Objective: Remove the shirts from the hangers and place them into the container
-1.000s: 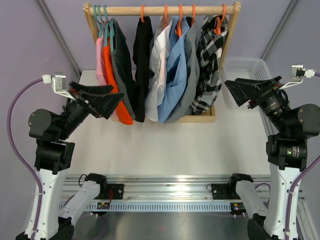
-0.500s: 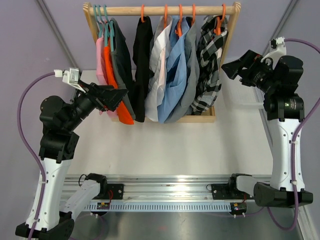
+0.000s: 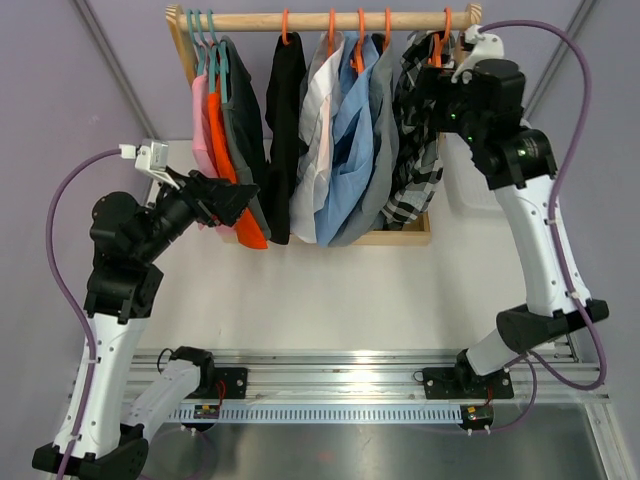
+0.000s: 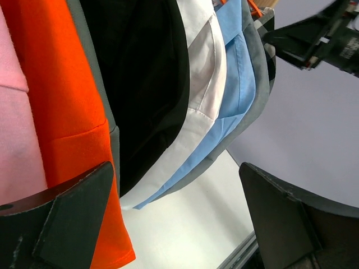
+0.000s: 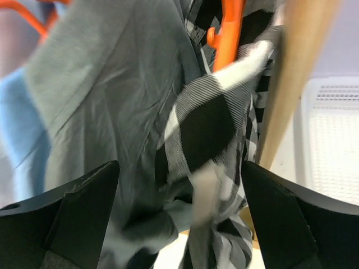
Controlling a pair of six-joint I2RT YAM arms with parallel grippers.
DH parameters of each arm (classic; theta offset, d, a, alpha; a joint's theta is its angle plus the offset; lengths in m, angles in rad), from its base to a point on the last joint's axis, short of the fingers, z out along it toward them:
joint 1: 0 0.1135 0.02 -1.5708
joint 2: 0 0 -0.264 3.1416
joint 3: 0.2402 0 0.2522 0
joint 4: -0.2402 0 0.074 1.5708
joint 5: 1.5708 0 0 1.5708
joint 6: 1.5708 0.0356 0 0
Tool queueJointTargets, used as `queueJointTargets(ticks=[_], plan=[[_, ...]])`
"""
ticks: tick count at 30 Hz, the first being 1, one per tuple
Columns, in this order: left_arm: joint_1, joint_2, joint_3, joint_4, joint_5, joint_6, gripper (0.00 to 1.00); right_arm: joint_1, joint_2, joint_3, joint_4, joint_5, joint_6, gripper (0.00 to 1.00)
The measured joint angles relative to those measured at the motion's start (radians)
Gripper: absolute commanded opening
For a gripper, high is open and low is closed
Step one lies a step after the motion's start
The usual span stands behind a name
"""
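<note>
The plaid cloth hangs beside the wooden upright with grey cloth close by, so my right gripper should turn toward the upright and close on the plaid [image 3: 418,160] alone.
Several shirts hang on orange hangers [image 3: 285,24] and teal hangers [image 3: 200,28]: pink, orange [image 3: 230,175], dark grey, black [image 3: 284,130], white, light blue [image 3: 345,150], grey [image 3: 382,130] and plaid [image 3: 418,160]. My left gripper [image 3: 240,205] is open beside the orange shirt's [image 4: 73,112] lower hem, its fingers empty [image 4: 175,166]. High at the rack's right end, my right gripper [image 3: 432,92] is open. Plaid cloth [image 5: 207,129] and a grey sleeve [image 5: 112,101] lie just ahead of its gap [image 5: 179,163]. The white container [image 5: 331,140] stands right of the rack, mostly hidden behind my right arm [image 3: 478,195].
The wooden rack has a top rod [image 3: 320,20], a right upright [image 5: 291,84] close to my right fingers, and a flat base [image 3: 405,238]. A metal rail [image 3: 330,385] runs along the near table edge. Purple walls close the back and sides.
My right arm has swung up and left from beside the container to the plaid shirt at the rod. My left arm has edged in toward the orange shirt. Both grippers stay open.
</note>
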Motion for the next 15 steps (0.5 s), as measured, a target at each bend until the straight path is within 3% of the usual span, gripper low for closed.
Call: queueJointTargets(ticks=[8, 15], plan=[[0.0, -0.036, -0.004, -0.018, -0.002, 0.015, 0.99, 0.12, 0.167, 0.119, -0.095, 0.264, -0.074, 0.77], [0.0, -0.053, -0.011, -0.023, -0.005, 0.027, 0.99, 0.165, 0.162, 0.129, -0.108, 0.406, -0.103, 0.75]])
